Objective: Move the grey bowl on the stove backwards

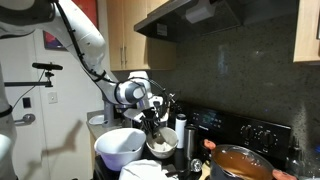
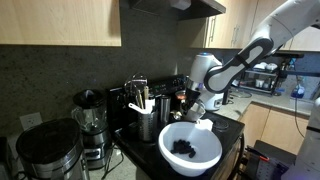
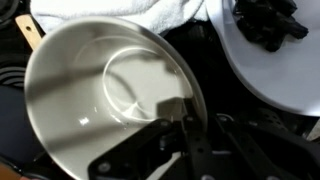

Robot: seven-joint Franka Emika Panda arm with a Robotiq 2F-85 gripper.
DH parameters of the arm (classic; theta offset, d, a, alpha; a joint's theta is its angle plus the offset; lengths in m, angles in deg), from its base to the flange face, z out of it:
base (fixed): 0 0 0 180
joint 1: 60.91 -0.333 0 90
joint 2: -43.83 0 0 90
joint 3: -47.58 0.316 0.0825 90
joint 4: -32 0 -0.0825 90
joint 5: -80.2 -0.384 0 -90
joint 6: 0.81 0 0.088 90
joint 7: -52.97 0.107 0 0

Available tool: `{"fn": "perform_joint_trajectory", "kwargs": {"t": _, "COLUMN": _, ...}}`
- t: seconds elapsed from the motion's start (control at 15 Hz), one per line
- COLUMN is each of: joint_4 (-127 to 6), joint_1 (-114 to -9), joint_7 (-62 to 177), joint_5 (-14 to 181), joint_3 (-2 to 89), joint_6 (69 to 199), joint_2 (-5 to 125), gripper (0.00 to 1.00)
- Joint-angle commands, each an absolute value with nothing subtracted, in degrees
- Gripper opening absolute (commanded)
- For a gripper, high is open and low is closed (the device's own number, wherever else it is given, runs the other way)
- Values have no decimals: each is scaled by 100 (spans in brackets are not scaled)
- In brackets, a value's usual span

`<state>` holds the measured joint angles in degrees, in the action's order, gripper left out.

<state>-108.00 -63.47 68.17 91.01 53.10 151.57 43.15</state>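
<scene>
I should move my gripper outward and down next and let go of the grey bowl's rim, because the stove's back part, clear of the bowl, is outward of my gripper and below it.
The grey bowl [image 3: 90, 90], so pale it is nearly white, fills the left of the wrist view. It also shows in an exterior view [image 1: 160, 149], held above the black stove [image 1: 250, 132] by my gripper. My gripper [image 3: 190, 112] straddles the bowl's right rim, one finger inside and one outside, closed on the rim. In an exterior view the gripper [image 1: 154, 124] points down into the bowl. In the other exterior view the gripper [image 2: 193, 104] sits behind the white bowl, and the grey bowl shows there too.
A large white bowl [image 1: 120, 145] holding dark pieces stands right beside the grey bowl, and it also shows in the other views [image 2: 190, 150] [image 3: 280, 70]. A wide dark pot [image 1: 240, 162] with orange handles is on the stove. A white towel [image 3: 120, 15] and a utensil holder [image 2: 145, 120] are close by.
</scene>
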Motion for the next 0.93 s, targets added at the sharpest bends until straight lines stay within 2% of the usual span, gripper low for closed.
{"fn": "perform_joint_trajectory", "kwargs": {"t": 0.0, "joint_4": -10634, "joint_1": -6425, "joint_7": 7156, "joint_5": 9332, "joint_3": 5267, "joint_6": 15625, "joint_2": 4561, "gripper": 3}}
{"fn": "perform_joint_trajectory", "kwargs": {"t": 0.4, "joint_4": -10361, "joint_1": -6490, "joint_7": 8176, "joint_5": 10101, "joint_3": 5101, "joint_6": 16346, "joint_2": 5034, "gripper": 3}}
{"fn": "perform_joint_trajectory", "kwargs": {"t": 0.87, "joint_4": -9608, "joint_1": -6573, "joint_7": 8761, "joint_5": 10328, "joint_3": 5107, "joint_6": 16078, "joint_2": 5446, "gripper": 3}}
